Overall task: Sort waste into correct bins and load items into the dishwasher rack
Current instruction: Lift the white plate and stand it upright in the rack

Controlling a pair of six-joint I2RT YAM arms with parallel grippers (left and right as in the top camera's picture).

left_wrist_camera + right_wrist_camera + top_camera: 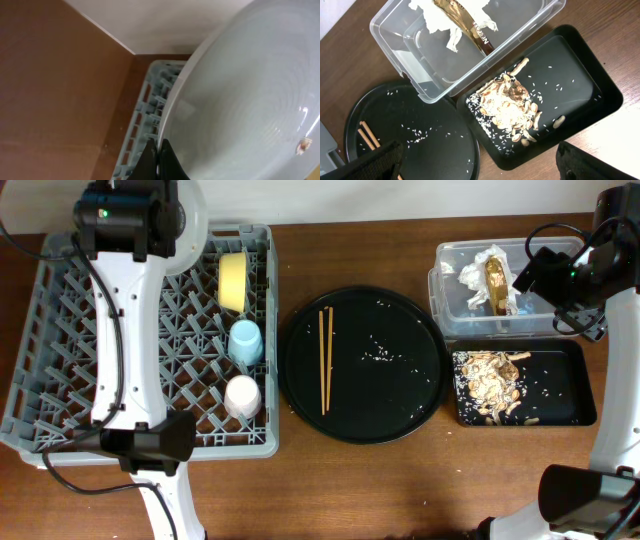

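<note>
I should next move my left gripper to the right in the overhead view, turn it and lower the plate into the rack (60,310) slots beside the yellow bowl, as these slots are empty.
My left gripper (159,161) is shut on the rim of the pale grey-green plate (240,100) and holds it on edge over the far edge of the grey dishwasher rack (60,310). The plate's edge shows beside the arm in the overhead view (197,225). The yellow bowl (233,280), blue cup (245,340) and pale pink cup (242,395) stand in the rack. The chopsticks (325,360) lie on the round black tray (420,395). The wrapper (455,20) lies in the clear tub (520,30). Food scraps (512,107) cover the left part of the black rectangular tray (585,75). My right gripper (480,165) is open and empty above both bins.
White crumbs (378,352) are scattered on the round black tray. The rack edge (145,105) shows in the left wrist view next to bare wooden table and a white wall. The right arm's cables (560,230) hang over the tub's far side.
</note>
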